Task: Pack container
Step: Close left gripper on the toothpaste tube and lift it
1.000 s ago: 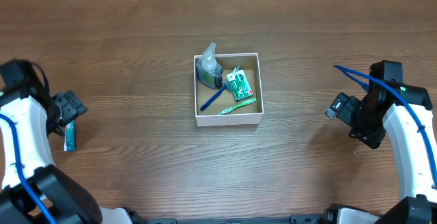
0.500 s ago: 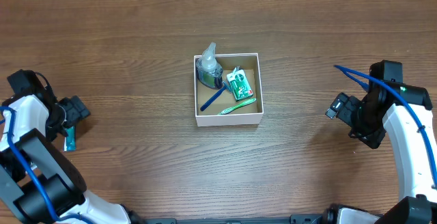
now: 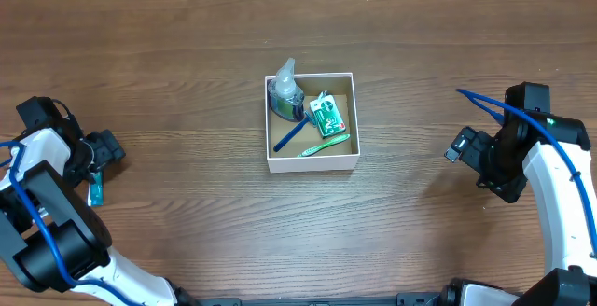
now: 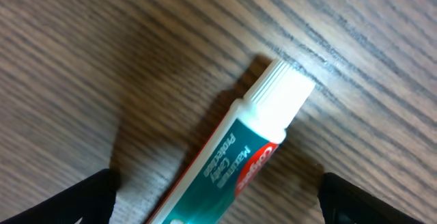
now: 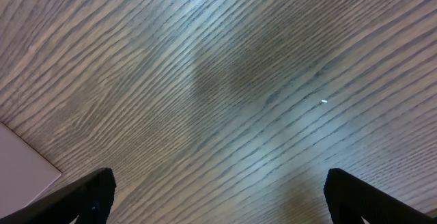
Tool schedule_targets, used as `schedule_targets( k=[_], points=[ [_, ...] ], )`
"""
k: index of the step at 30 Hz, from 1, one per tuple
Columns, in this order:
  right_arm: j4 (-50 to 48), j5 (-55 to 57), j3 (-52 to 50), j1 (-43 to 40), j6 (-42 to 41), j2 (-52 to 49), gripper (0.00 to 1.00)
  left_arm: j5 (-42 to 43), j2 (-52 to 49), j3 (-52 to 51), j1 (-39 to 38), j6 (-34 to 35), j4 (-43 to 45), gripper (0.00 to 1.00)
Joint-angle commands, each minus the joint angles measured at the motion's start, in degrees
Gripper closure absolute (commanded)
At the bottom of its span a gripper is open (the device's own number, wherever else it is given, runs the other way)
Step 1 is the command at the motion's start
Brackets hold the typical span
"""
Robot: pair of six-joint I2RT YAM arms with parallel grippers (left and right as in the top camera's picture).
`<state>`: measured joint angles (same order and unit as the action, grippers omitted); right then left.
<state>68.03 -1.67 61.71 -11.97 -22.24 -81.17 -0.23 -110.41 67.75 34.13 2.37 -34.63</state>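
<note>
My left gripper will stay low and close on the tube [image 3: 94, 192] behind the tube's cap.
The container [image 3: 312, 162] is a small white-walled box with a brown floor at the table's middle. It holds a clear soap bottle [image 3: 284, 93], a blue toothbrush [image 3: 291, 135], a green toothbrush [image 3: 325, 145] and a green packet [image 3: 326, 115]. A teal toothpaste tube [image 3: 94, 192] lies on the table at the far left; in the left wrist view its white cap [image 4: 281, 98] points up and right. My left gripper [image 4: 217, 197] is open, fingers either side of the tube, low over it. My right gripper [image 5: 217, 190] is open and empty over bare wood at the right.
The table is dark wood planks. A white corner of the container [image 5: 20, 166] shows at the left edge of the right wrist view. A blue cable [image 3: 494, 105] runs along the right arm.
The left arm has lowered over the toothpaste tube. The right arm and the container's contents have not moved.
</note>
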Motion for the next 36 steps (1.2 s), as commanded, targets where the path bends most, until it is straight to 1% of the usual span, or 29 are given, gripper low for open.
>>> schedule_targets(
  k=[1, 2, 5, 7, 10, 13, 16, 19, 25, 28, 29, 32, 36],
  points=[
    [-0.44, 0.07, 0.98, -0.11, 0.22, 0.35, 0.00, 3.34, -2.80, -0.09, -0.42, -1.55, -0.04, 0.15],
    [-0.44, 0.07, 0.98, -0.11, 0.22, 0.35, 0.00, 3.32, -3.06, -0.09, -0.42, -1.55, -0.26, 0.20],
    [-0.44, 0.07, 0.98, -0.11, 0.22, 0.35, 0.00, 4.35, -3.28, -0.09, -0.42, -1.55, -0.44, 0.43],
    [-0.44, 0.07, 0.98, -0.11, 0.22, 0.35, 0.00, 5.31, -3.26, -0.09, -0.42, -1.53, -0.42, 0.50],
    [-0.44, 0.07, 0.98, -0.11, 0.22, 0.35, 0.00, 6.56, -3.26, -0.09, -0.42, -1.55, -0.44, 0.57],
    [-0.44, 0.07, 0.98, -0.11, 0.22, 0.35, 0.00, 7.02, -3.26, -0.09, -0.42, -1.55, -0.68, 0.69],
    [-0.46, 0.07, 0.98, -0.11, 0.22, 0.35, 0.00, 7.48, -3.26, -0.09, -0.42, -1.55, -0.87, 0.71],
    [-0.46, 0.07, 0.98, -0.11, 0.22, 0.35, 0.00, 7.78, -3.26, -0.07, -0.42, -1.55, -0.94, 0.80],
    [-0.48, 0.07, 0.98, -0.11, 0.22, 0.35, 0.00, 8.20, -3.26, 0.28, -0.42, -1.53, -1.38, 0.84],
    [-0.57, 0.07, 0.98, -0.11, 0.22, 0.35, 0.00, 12.92, -3.10, 1.70, -0.42, -1.55, -1.92, 0.85],
    [-0.66, 0.04, 0.98, -0.11, 0.22, 0.35, 0.00, 15.37, -2.91, 3.34, -0.42, -1.57, -3.15, 0.90],
    [-0.68, 0.07, 0.98, -0.11, 0.22, 0.35, 0.00, 16.28, -2.36, 7.39, -0.46, -1.57, -7.23, 0.96],
    [-0.66, 0.04, 0.98, -0.11, 0.22, 0.35, 0.00, 18.82, -0.26, 13.20, -1.62, -1.53, -11.80, 0.96]
  ],
)
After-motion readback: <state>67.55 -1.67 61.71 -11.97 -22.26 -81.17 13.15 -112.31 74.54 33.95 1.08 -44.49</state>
